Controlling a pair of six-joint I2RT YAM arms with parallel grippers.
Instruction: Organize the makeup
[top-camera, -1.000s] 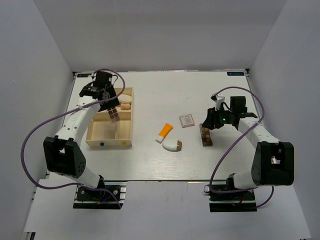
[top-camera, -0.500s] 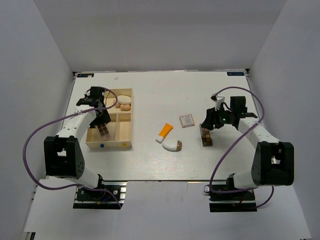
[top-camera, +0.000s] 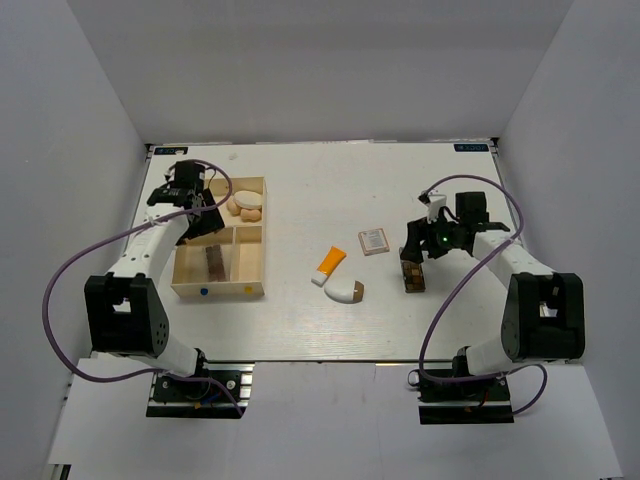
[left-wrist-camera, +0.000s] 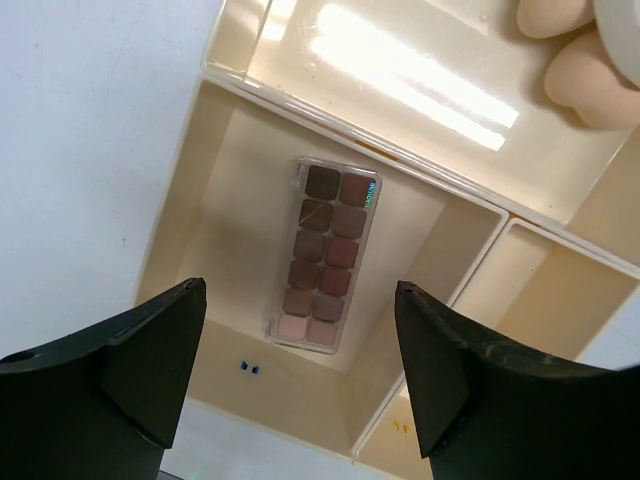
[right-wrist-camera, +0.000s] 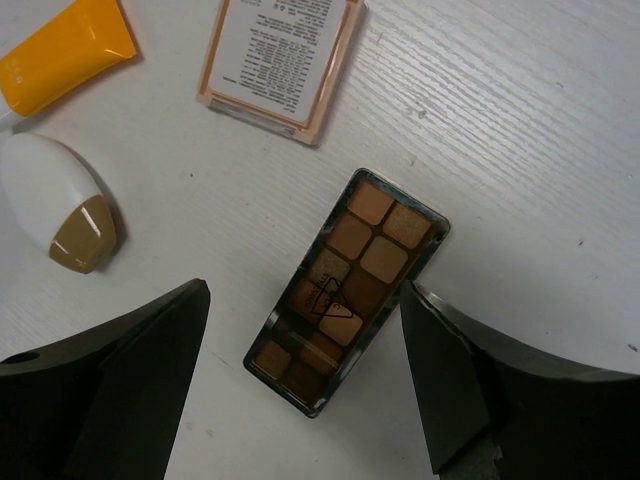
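Observation:
Next, my right gripper moves its open fingers down onto the palette's middle (top-camera: 413, 272) (right-wrist-camera: 347, 293) and closes on its long edges. The second palette lies below, between my fingers.
A slim pink-brown eyeshadow palette (left-wrist-camera: 325, 255) lies flat in the near-left compartment of the pale wooden tray (top-camera: 220, 291). My left gripper (left-wrist-camera: 298, 300) hangs open above it, touching nothing. Peach sponges (top-camera: 247, 211) and a round cream puff (top-camera: 250, 196) fill the tray's far compartment. On the right, a second palette (right-wrist-camera: 345, 290) with brown shades lies on the table. My right gripper (right-wrist-camera: 303, 300) is open and straddles it from above, fingers apart from it. The orange tube (top-camera: 331, 263), a white-and-brown egg-shaped piece (top-camera: 345, 291) and the square compact (top-camera: 373, 241) lie mid-table.
The tray's near-right compartments (top-camera: 248, 262) hold nothing that I can see. White walls close in the table on three sides. Purple cables loop beside both arms.
My left gripper lowered the pink-brown palette into the tray, opened and let it go, then drew back. My right gripper opened wider over the brown palette.

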